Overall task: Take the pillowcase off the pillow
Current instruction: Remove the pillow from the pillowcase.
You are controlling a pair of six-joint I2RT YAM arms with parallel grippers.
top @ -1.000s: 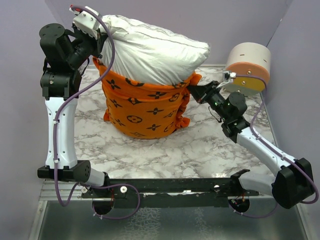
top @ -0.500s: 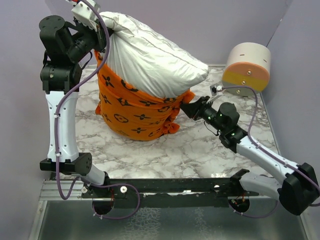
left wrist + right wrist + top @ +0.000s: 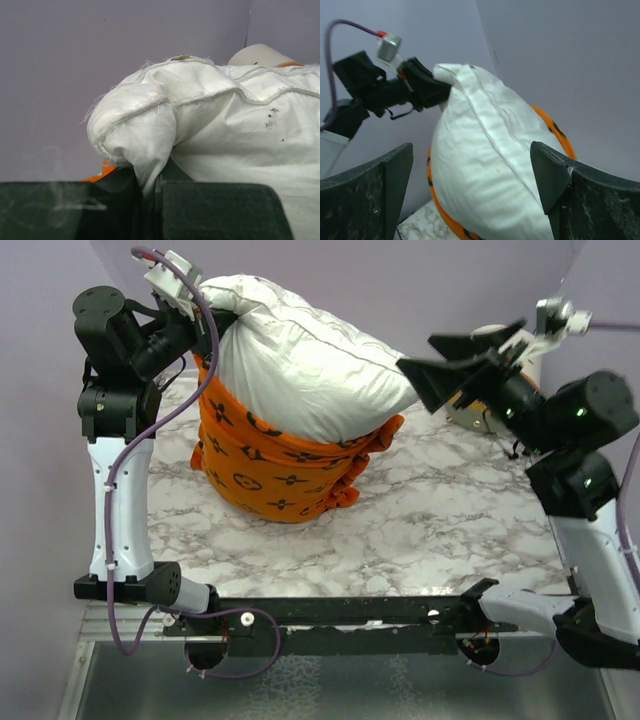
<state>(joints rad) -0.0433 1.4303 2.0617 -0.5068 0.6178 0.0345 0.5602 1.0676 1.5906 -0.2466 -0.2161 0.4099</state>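
Observation:
My right gripper is to go down toward my left gripper next and close on the pillow's seamed edge near the pillow's pinched corner, because the pillowcase (image 3: pixel 270 468) leaves that part of the edge bare.
The big white pillow (image 3: pixel 300 360) hangs tilted, its top-left corner pinched in my left gripper (image 3: pixel 207 325), which is shut on it. In the left wrist view that corner of the pillow (image 3: pixel 150 125) folds down into the left gripper (image 3: pixel 152 186). The orange patterned pillowcase (image 3: pixel 270 468) is bunched round the pillow's lower half and rests on the table. My right gripper (image 3: pixel 447 362) is raised at the pillow's right end, open and empty. In the right wrist view the pillow (image 3: pixel 485 170) and pillowcase rim (image 3: pixel 551 129) lie beyond the right gripper (image 3: pixel 471 162).
A white-orange-yellow cylinder (image 3: pixel 470 408) stands at the back right, mostly hidden behind the right gripper; its top (image 3: pixel 260 52) shows in the left wrist view. The marble table (image 3: pixel 430 510) is walled by purple panels (image 3: pixel 400 280) at the back and sides.
The right gripper let go of the pillowcase's right edge, opened wide and rose up to the right. The pillowcase has slipped lower on the pillow. The left gripper still holds the pillow's corner.

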